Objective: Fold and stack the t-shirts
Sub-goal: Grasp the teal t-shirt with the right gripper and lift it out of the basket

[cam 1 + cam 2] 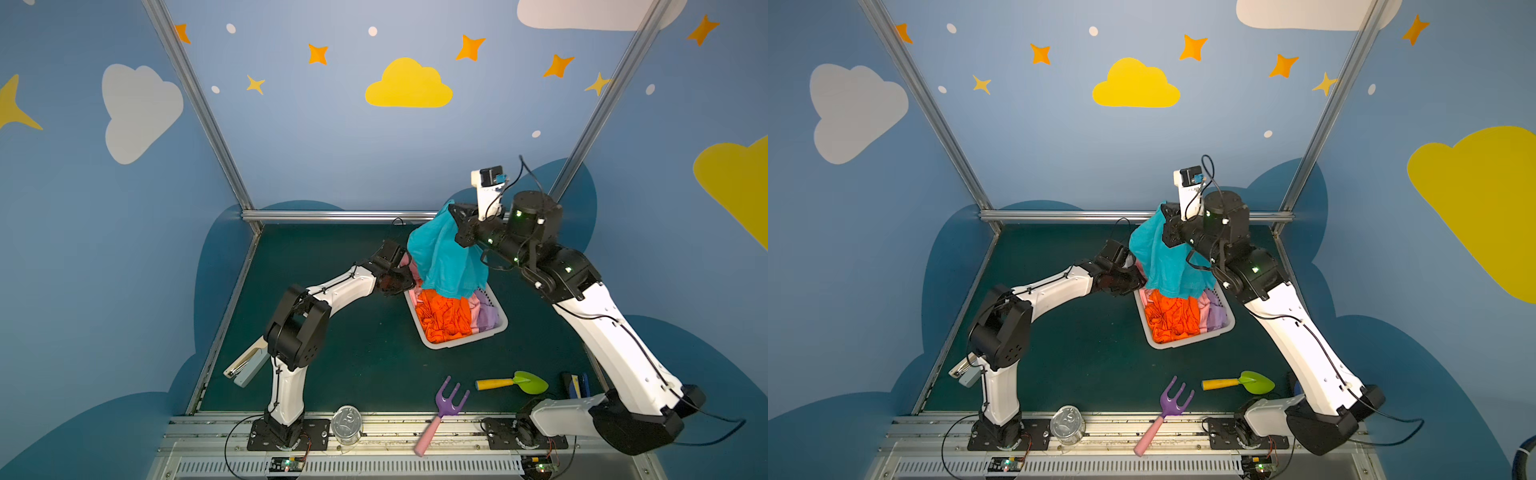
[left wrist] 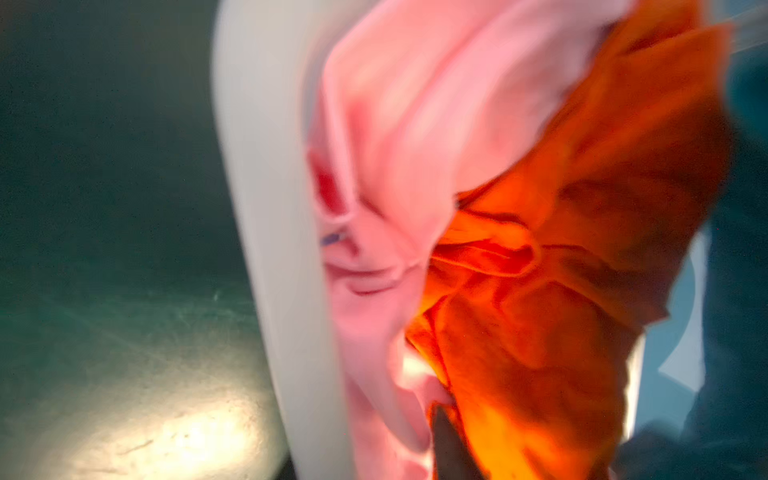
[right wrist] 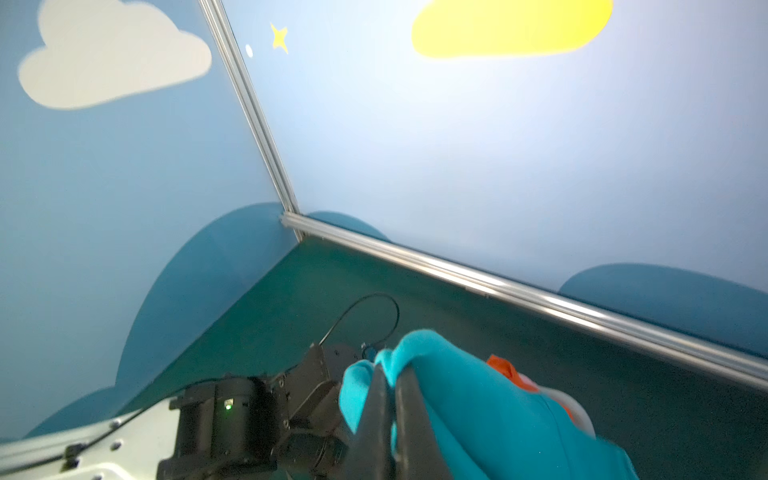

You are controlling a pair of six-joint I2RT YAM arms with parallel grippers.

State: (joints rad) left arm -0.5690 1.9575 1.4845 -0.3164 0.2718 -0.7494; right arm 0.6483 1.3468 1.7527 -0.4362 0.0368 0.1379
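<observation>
I need to bring my right gripper down past the basket toward the left side of the table next and release the fold there, because the basket is still below my right gripper.
My right gripper (image 1: 454, 210) (image 3: 390, 374) is shut on a bunched fold of the teal t-shirt (image 1: 444, 257) (image 1: 1167, 257), which hangs from it down into the white basket (image 1: 457, 343). In the basket lie the orange t-shirt (image 1: 442, 316), the pink t-shirt (image 1: 476, 316) and the lilac t-shirt (image 1: 489, 319), all crumpled. My left gripper (image 1: 405, 279) is low at the basket's far left corner, partly behind the teal cloth. In the blurred left wrist view one dark finger (image 2: 446, 444) sits between pink cloth (image 2: 415, 124) and orange cloth (image 2: 582, 249); its other finger is hidden.
On the dark green table lie a stapler (image 1: 245, 363) at the left, a purple toy rake (image 1: 444, 405), a green trowel with a yellow handle (image 1: 515, 382) and a blue object (image 1: 575, 384) near the front; a tin can (image 1: 347, 424) stands on the metal rail in front of the table. An aluminium rail (image 1: 340, 215) bounds the back.
</observation>
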